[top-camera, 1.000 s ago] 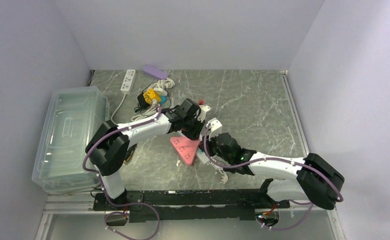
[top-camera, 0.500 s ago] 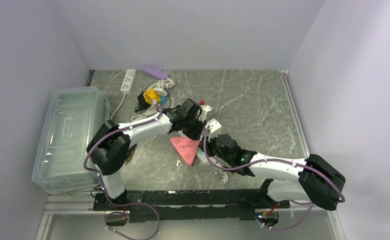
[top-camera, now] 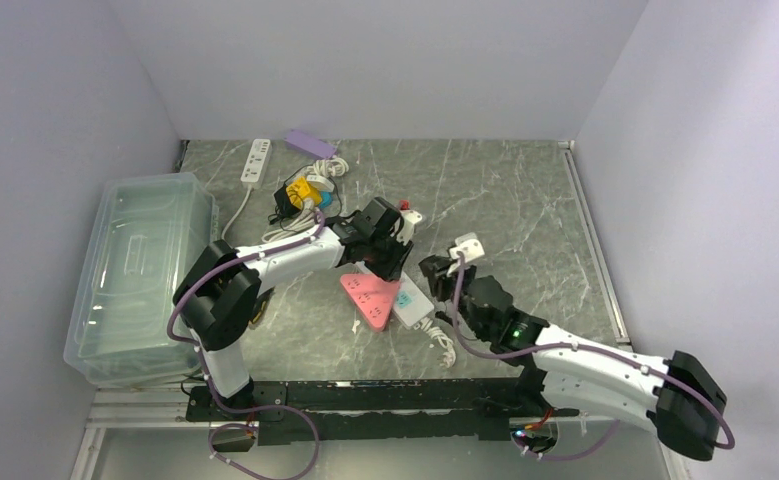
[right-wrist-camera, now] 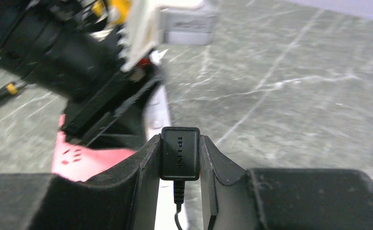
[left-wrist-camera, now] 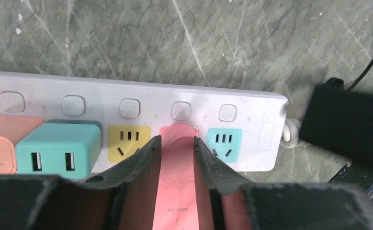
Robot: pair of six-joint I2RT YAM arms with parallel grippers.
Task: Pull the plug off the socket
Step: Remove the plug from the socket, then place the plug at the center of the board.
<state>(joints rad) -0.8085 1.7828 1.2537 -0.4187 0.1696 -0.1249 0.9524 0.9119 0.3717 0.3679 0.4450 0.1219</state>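
The robot's right gripper should carry the unplugged plug to that gripper's right in the top view, lower it and let go, because bare marble tabletop is below on that side.
A white power strip point(left-wrist-camera: 127, 103) lies on the marble table, and it also shows in the top view point(top-camera: 412, 298). A pink triangular adapter point(top-camera: 370, 297) sits in it. My left gripper point(left-wrist-camera: 177, 143) is shut on this pink adapter point(left-wrist-camera: 177, 182), pressing down at the strip. A teal adapter point(left-wrist-camera: 57, 148) sits to its left. My right gripper point(right-wrist-camera: 179, 143) is shut on a black TP-LINK plug point(right-wrist-camera: 179, 152) with its cord hanging down. It holds the plug above and clear of the strip point(right-wrist-camera: 158, 110), right of the left gripper point(top-camera: 390, 255) in the top view.
A clear plastic bin point(top-camera: 140, 270) stands at the left. A second white power strip point(top-camera: 256, 160), a purple item point(top-camera: 310, 142) and yellow and black adapters point(top-camera: 300, 195) lie at the back. A white cable point(top-camera: 445, 345) trails near the strip's front.
My right gripper has moved right and up, away from the strip, carrying the black plug out of its socket. The left gripper has stayed on the pink adapter.
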